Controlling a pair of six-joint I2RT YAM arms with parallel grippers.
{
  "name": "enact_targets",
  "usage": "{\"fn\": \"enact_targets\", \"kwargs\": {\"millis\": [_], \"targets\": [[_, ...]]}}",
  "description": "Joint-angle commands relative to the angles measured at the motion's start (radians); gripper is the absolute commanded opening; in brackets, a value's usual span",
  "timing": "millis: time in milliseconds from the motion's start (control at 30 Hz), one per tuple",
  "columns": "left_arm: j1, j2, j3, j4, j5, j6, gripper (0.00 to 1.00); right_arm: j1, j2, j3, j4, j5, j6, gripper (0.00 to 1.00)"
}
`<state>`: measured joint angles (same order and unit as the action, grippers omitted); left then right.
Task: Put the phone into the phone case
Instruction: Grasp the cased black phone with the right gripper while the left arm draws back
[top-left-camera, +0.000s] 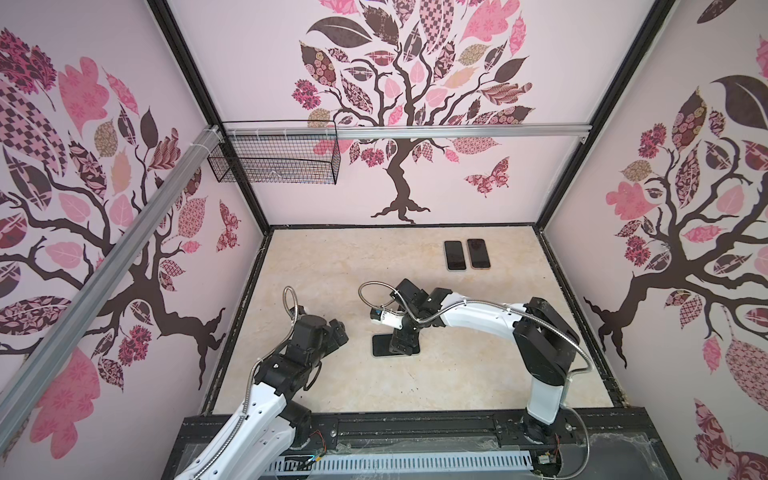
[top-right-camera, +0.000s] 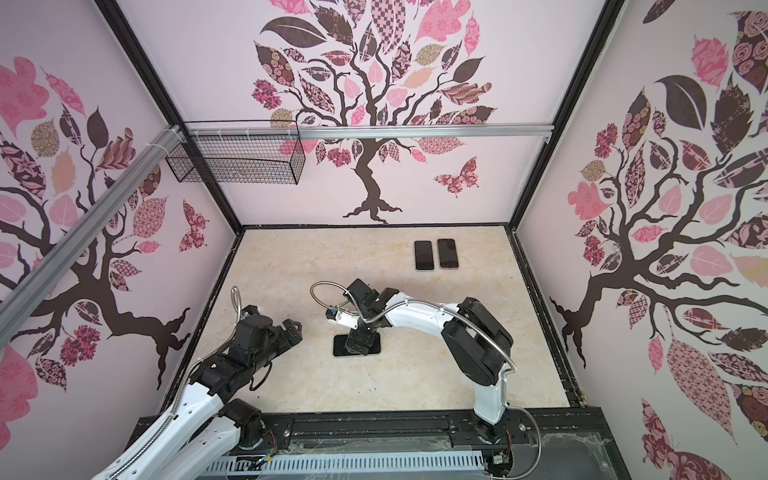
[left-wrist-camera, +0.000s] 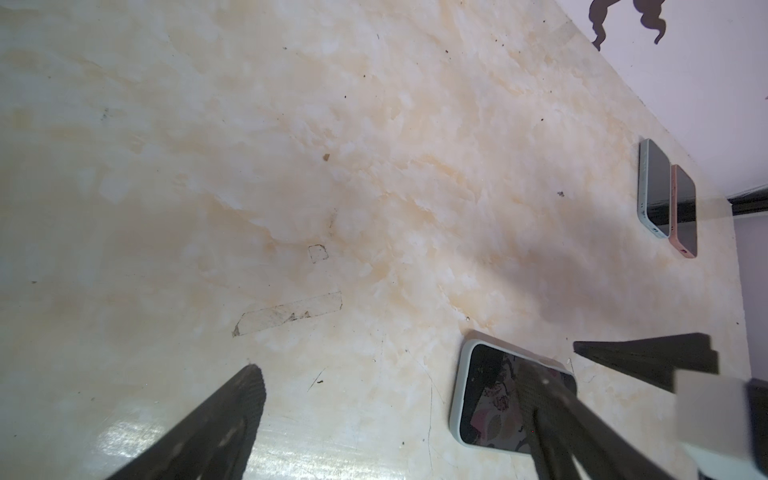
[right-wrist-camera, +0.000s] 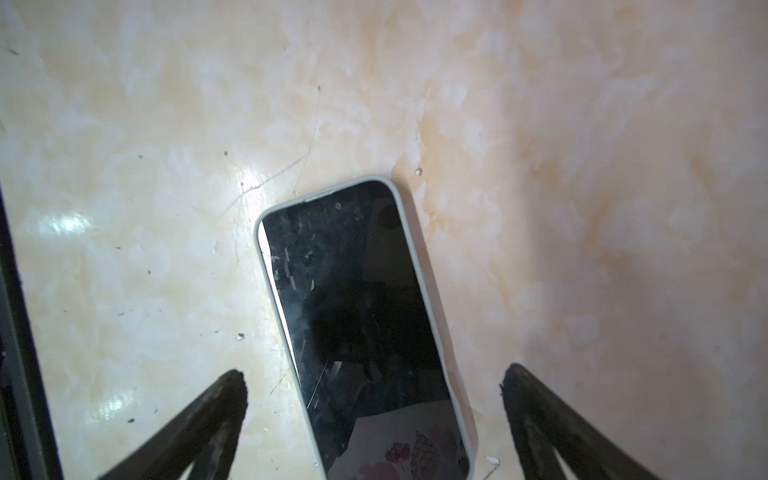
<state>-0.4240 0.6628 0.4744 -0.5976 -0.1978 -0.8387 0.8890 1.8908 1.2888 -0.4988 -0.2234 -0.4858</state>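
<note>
My right gripper will lower, gripping the phone's long sides.
A dark-screened phone lies flat on the marble table, seated in a pale grey phone case. In both top views it rests mid-table, partly covered by my right gripper. That gripper hovers over the phone, open, its fingers straddling the phone's width without touching it. My left gripper is open and empty, to the left of the phone. In the left wrist view the phone lies behind one finger of the left gripper.
Two more phones lie side by side near the back wall, one in a grey-green case, the other in a pink case. A wire basket hangs on the back left rail. Walls enclose the table on three sides.
</note>
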Motion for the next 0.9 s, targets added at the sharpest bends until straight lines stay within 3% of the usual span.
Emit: {"fn": "enact_targets", "kwargs": {"millis": [0, 533, 667, 867], "targets": [[0.005, -0.014, -0.029, -0.025, -0.018, -0.003, 0.97, 0.017, 0.057, 0.022, -0.067, 0.004, -0.076, 0.99], [0.005, -0.054, -0.040, -0.030, 0.001, 0.001, 0.97, 0.021, 0.138, 0.019, -0.027, 0.154, -0.067, 0.96], [0.005, -0.071, -0.046, -0.028, -0.002, -0.002, 0.97, 0.023, 0.138, 0.011, -0.022, 0.213, 0.000, 0.92], [0.006, -0.080, -0.056, -0.021, -0.001, -0.001, 0.97, 0.023, 0.136, 0.002, -0.013, 0.254, 0.129, 0.78]]}}
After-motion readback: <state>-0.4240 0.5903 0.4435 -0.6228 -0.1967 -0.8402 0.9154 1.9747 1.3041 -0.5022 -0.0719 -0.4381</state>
